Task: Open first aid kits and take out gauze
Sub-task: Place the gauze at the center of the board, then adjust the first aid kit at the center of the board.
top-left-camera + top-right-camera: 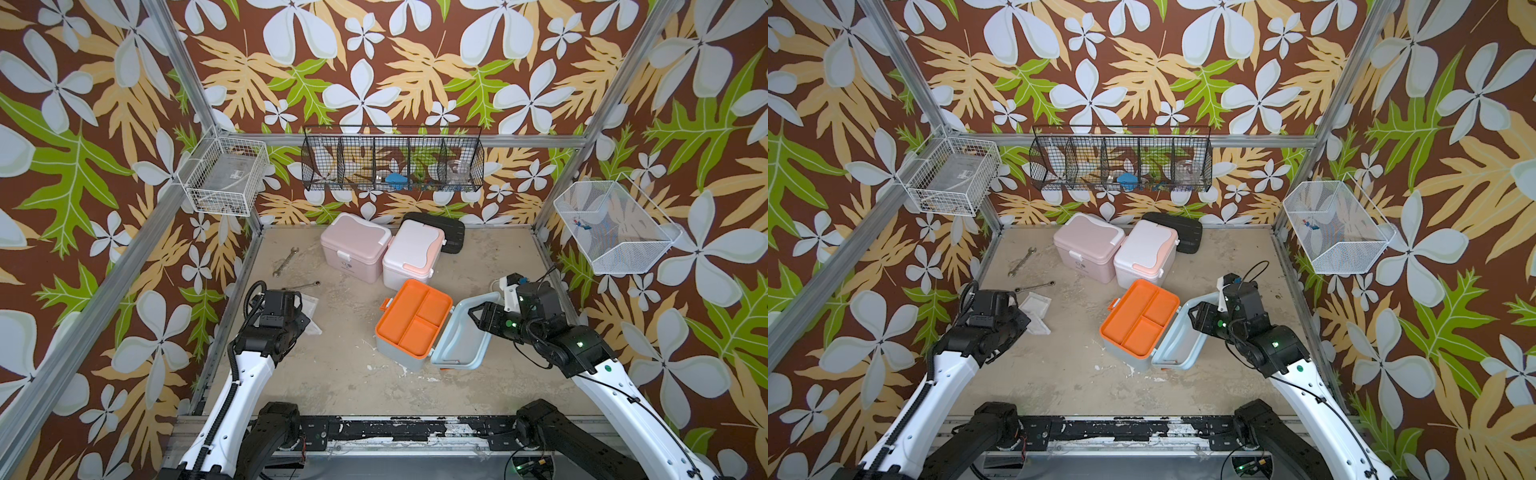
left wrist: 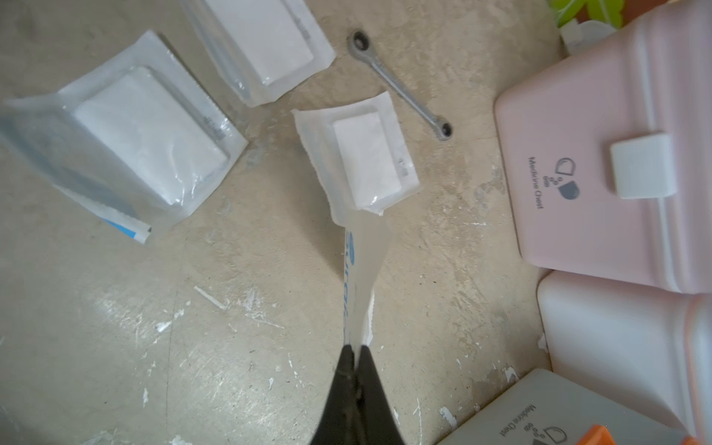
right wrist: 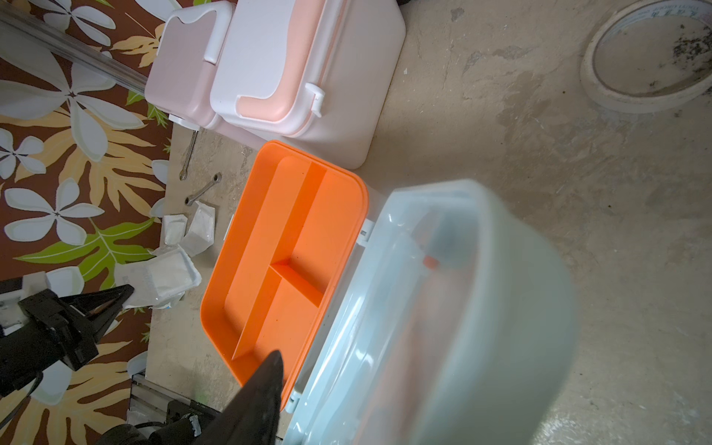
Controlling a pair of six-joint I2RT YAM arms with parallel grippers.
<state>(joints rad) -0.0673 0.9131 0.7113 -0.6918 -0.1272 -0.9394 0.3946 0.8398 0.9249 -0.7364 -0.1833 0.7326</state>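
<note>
I need to lower my left gripper next and release the dangling packet's edge on the bare tabletop below it, because that spot is clear of the other gauze packets.
Three first aid kits stand mid-table. The pink kit (image 1: 353,245) and the white-and-peach kit (image 1: 411,253) are closed. The light blue kit (image 1: 399,353) is open, its empty orange tray (image 1: 415,316) on top and its lid (image 1: 461,336) leaning back. My right gripper (image 1: 478,313) straddles the lid's far end. One finger (image 3: 271,370) shows; the lid hides the other. My left gripper (image 2: 356,348) is shut on the edge of a gauze packet (image 2: 366,162) that dangles above the table. Two more gauze packets (image 2: 150,131) (image 2: 266,38) lie beside it.
Two wrenches (image 1: 285,261) (image 1: 305,286) lie left of the pink kit. A black ribbed case (image 1: 446,235) sits behind the white-and-peach kit. A tape roll (image 3: 651,57) lies right of the blue kit. Wire baskets (image 1: 392,160) hang on the walls.
</note>
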